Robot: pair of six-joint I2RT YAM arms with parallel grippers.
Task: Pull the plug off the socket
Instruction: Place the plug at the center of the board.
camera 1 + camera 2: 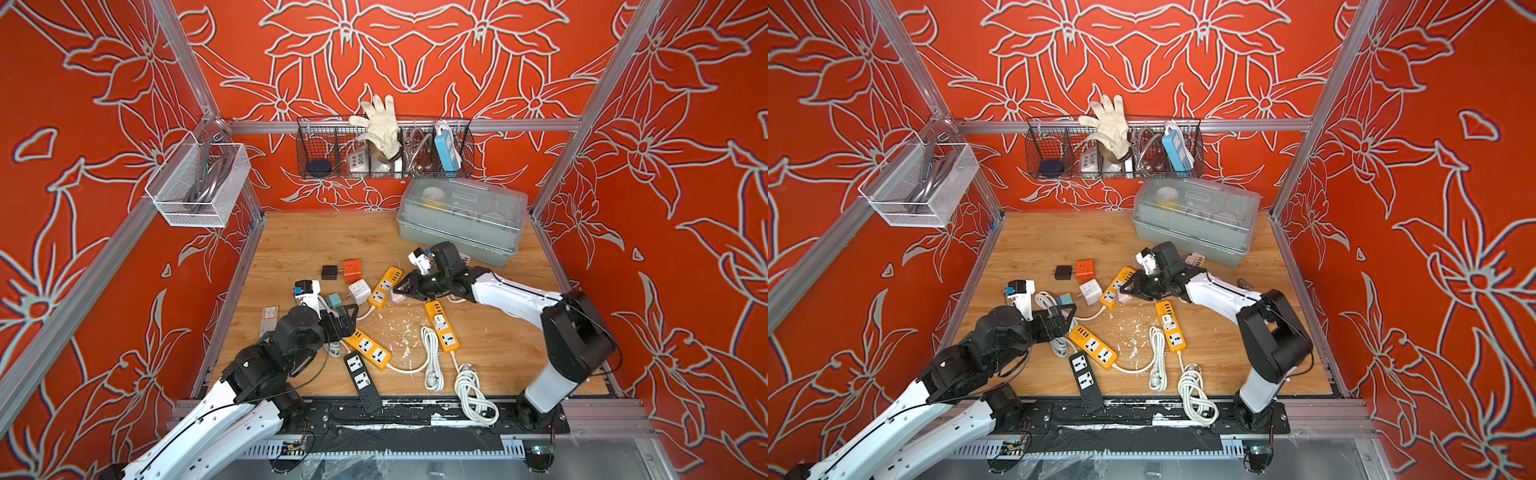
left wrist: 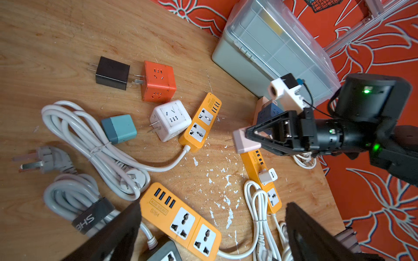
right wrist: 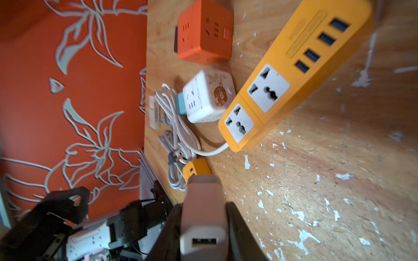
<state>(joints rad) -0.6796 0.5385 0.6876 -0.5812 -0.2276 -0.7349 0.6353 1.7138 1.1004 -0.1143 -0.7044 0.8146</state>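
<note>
The plug comes back and down with my right gripper to the open table between orange socket strips next. It is then released, because its pins hang clear of the socket strip.
A pale pink USB charger plug (image 3: 203, 210) is clamped in my right gripper (image 3: 203, 204), which is shut on it. In the left wrist view the plug (image 2: 243, 140) hangs just above the table with its two prongs bare. It is a short gap away from the orange socket strip (image 2: 200, 123). In both top views the plug (image 1: 397, 296) (image 1: 1123, 297) sits beside that strip's (image 1: 386, 286) cable end. My left gripper (image 2: 212, 210) is open and empty, over another orange strip (image 2: 181, 217) at the front left.
A third orange strip (image 1: 441, 326) with a white charger in it lies right of centre. White cube (image 1: 359, 292), orange cube (image 1: 351, 270), black adapter (image 1: 330, 272), black strip (image 1: 361, 380) and coiled white cables (image 1: 432, 361) crowd the table. A grey lidded box (image 1: 461, 220) stands at the back right.
</note>
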